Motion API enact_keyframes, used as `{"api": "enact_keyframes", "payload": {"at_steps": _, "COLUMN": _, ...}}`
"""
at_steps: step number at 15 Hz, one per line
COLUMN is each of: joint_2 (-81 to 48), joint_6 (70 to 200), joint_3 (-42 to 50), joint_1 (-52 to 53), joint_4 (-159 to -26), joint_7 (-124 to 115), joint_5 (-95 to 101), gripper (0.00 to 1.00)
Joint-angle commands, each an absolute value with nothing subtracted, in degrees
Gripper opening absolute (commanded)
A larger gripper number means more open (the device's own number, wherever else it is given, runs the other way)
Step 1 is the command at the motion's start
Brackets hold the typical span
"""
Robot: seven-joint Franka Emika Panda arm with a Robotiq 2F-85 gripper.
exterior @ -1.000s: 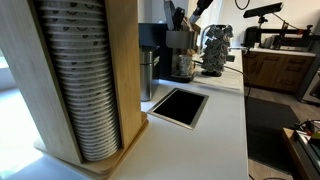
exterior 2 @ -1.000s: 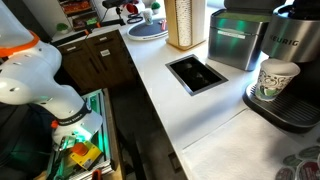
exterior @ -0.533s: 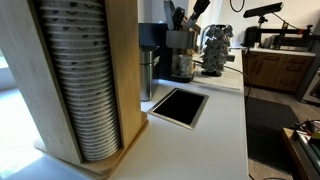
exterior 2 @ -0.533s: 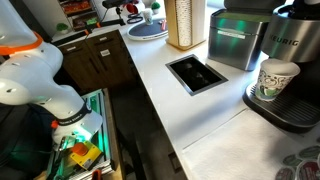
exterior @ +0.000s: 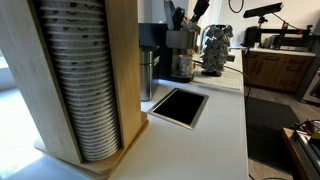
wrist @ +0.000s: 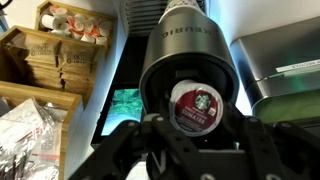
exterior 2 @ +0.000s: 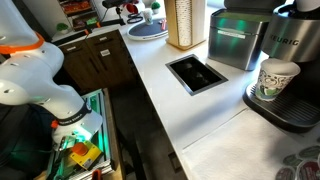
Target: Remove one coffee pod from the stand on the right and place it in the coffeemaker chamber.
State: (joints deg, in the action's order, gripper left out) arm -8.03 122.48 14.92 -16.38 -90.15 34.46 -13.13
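Note:
I should lower a little toward the open dark chamber and release the coffee pod (wrist: pixel 194 104): the chamber's rim frames it in the wrist view.
In the wrist view a coffee pod (wrist: pixel 194 104) with a red and white lid sits between my fingertips, and my gripper (wrist: pixel 195 120) is shut on it. Right behind the pod is the round dark coffeemaker chamber (wrist: pixel 158 88), open, under the grey brewer head (wrist: pixel 185 30). Whether the pod touches the chamber I cannot tell. In an exterior view my gripper (exterior: pixel 188 17) hangs over the coffeemaker (exterior: pixel 180 58), with the wire stand (exterior: pixel 216 50) of pods just beside it. The brewer (exterior 2: pixel 292 55) holds a paper cup (exterior 2: pixel 276 80).
A tall wooden holder of stacked white cups (exterior: pixel 78 80) fills the near counter. A black rectangular cutout (exterior: pixel 180 105) lies in the white counter (exterior 2: pixel 160 90). Wooden boxes of sachets (wrist: pixel 45 60) stand left of the brewer. A steel bin (exterior 2: pixel 235 38) is beside it.

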Motion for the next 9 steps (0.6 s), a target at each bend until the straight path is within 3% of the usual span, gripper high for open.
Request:
{"api": "enact_keyframes", "payload": {"at_steps": 1, "joint_2": -9.42, "joint_6": 119.9, "joint_3": 13.74, "joint_1": -17.94, "joint_4": -87.77, "joint_7": 35.48, "joint_5": -14.7, "gripper": 0.29}}
{"api": "enact_keyframes", "payload": {"at_steps": 9, "joint_2": -10.26, "joint_6": 120.17, "joint_3": 12.63, "joint_1": -18.53, "joint_4": -87.05, "joint_7": 35.36, "joint_5": -14.92, "gripper": 0.29}}
